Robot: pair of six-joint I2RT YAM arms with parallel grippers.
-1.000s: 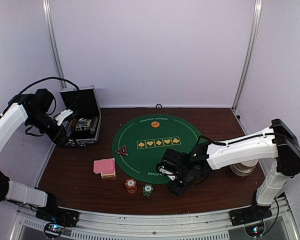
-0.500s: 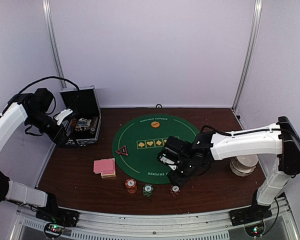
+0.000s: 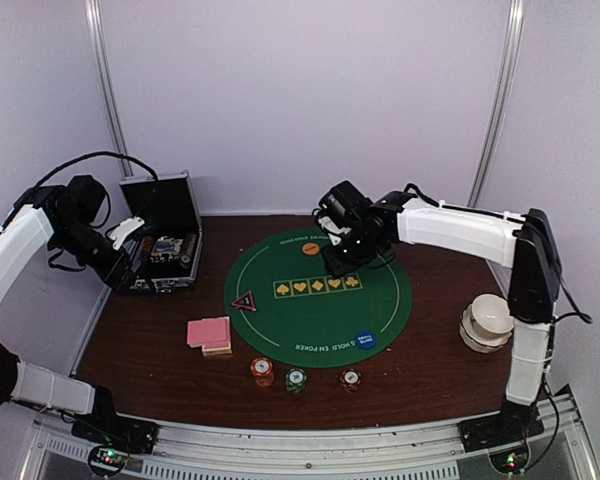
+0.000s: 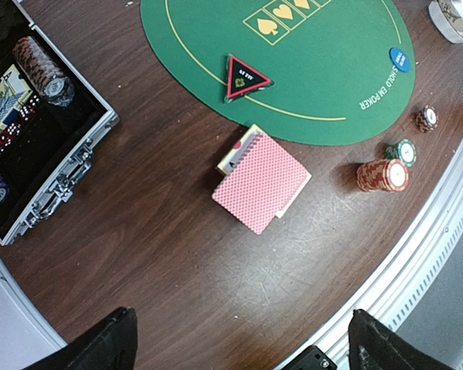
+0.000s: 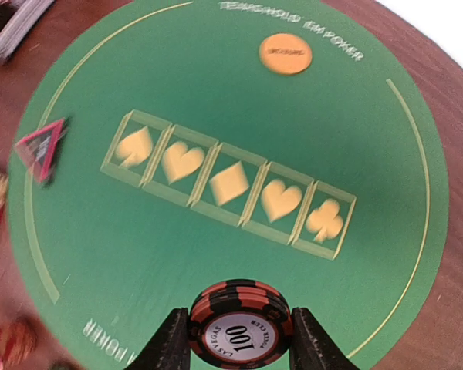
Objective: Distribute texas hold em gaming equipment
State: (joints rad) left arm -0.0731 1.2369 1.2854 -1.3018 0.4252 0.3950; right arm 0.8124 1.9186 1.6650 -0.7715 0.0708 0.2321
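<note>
The chips come down onto the bare felt (image 5: 330, 100) beside the orange disc next, as my right gripper moves outward and releases them there.
My right gripper (image 5: 239, 339) is shut on a small stack of red-and-black "100" poker chips (image 5: 239, 322), held above the green mat's far half (image 3: 337, 260). My left gripper (image 4: 239, 347) is open and empty, raised beside the open case (image 3: 130, 258). Pink-red-backed cards (image 3: 210, 333) lie left of the mat (image 4: 262, 181). The black-red triangle (image 3: 244, 301) sits on the mat's left edge. An orange disc (image 3: 310, 248) lies at the far edge, a blue disc (image 3: 365, 340) at the near right. Three chip stacks (image 3: 262, 370) (image 3: 296, 379) (image 3: 350, 378) stand in front of the mat.
The silver-edged black case (image 3: 165, 240) stands open at the far left, with chips and cards inside (image 4: 42, 69). The round green felt mat (image 3: 280, 325) covers the table's middle. A white bowl-like stack (image 3: 488, 320) sits at the right. The table's metal front rail (image 4: 447, 231) runs close to the chips.
My right arm swung from the mat's near edge to its far side, holding red-black chips. A chip stack now stands at the front right, and the blue disc is uncovered. The left arm has not moved.
</note>
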